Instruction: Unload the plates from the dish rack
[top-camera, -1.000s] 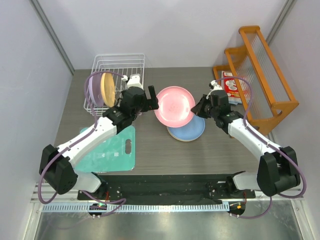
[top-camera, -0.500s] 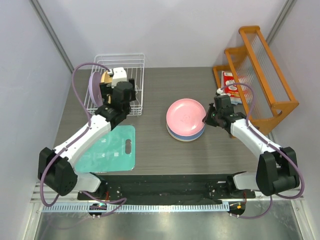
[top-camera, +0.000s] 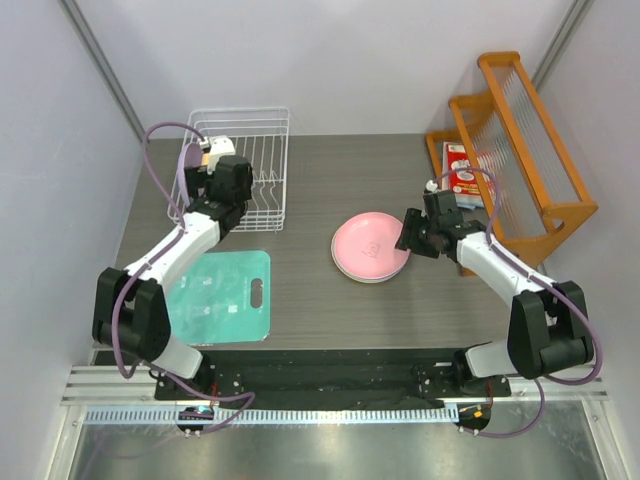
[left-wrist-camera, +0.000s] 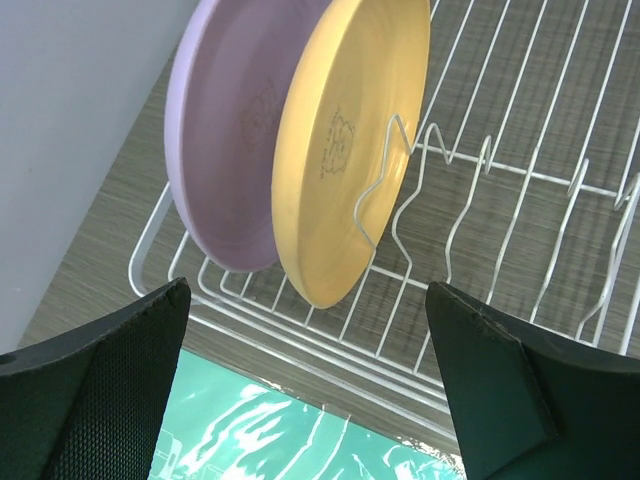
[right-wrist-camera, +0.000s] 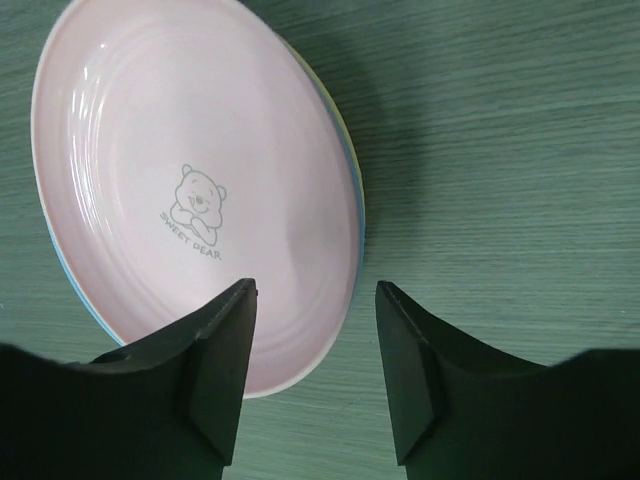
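I will lower my left gripper next and tilt it so its fingers go on both sides of the yellow-orange plate's near rim (left-wrist-camera: 288, 218). The plate stands below the gripper and farther outward, edge-on to its fingers.
In the white wire dish rack (left-wrist-camera: 520, 170) two plates stand on edge between the prongs, a lavender plate (left-wrist-camera: 225, 130) and a yellow-orange plate (left-wrist-camera: 345, 140) to its right. My left gripper (left-wrist-camera: 305, 300) hangs open above the rack's front edge, wide of both plates; from above the left gripper (top-camera: 218, 185) covers them. A pink plate (right-wrist-camera: 190, 180) with a bear print lies on a light blue plate (right-wrist-camera: 357, 200) on the table. My right gripper (right-wrist-camera: 315, 290) is open astride the pink plate's near rim. The pink plate (top-camera: 368, 243) sits left of the right gripper (top-camera: 408, 235).
A teal cutting mat (top-camera: 220, 297) lies in front of the dish rack (top-camera: 250, 165). An orange wooden shelf rack (top-camera: 520, 140) stands at the far right with a red and white box (top-camera: 462, 170) beside it. Grey walls close in on the left and the back.
My right gripper has lowered the pink plate flat onto the blue one and opened. The left arm has swung from the table's middle back over the dish rack.
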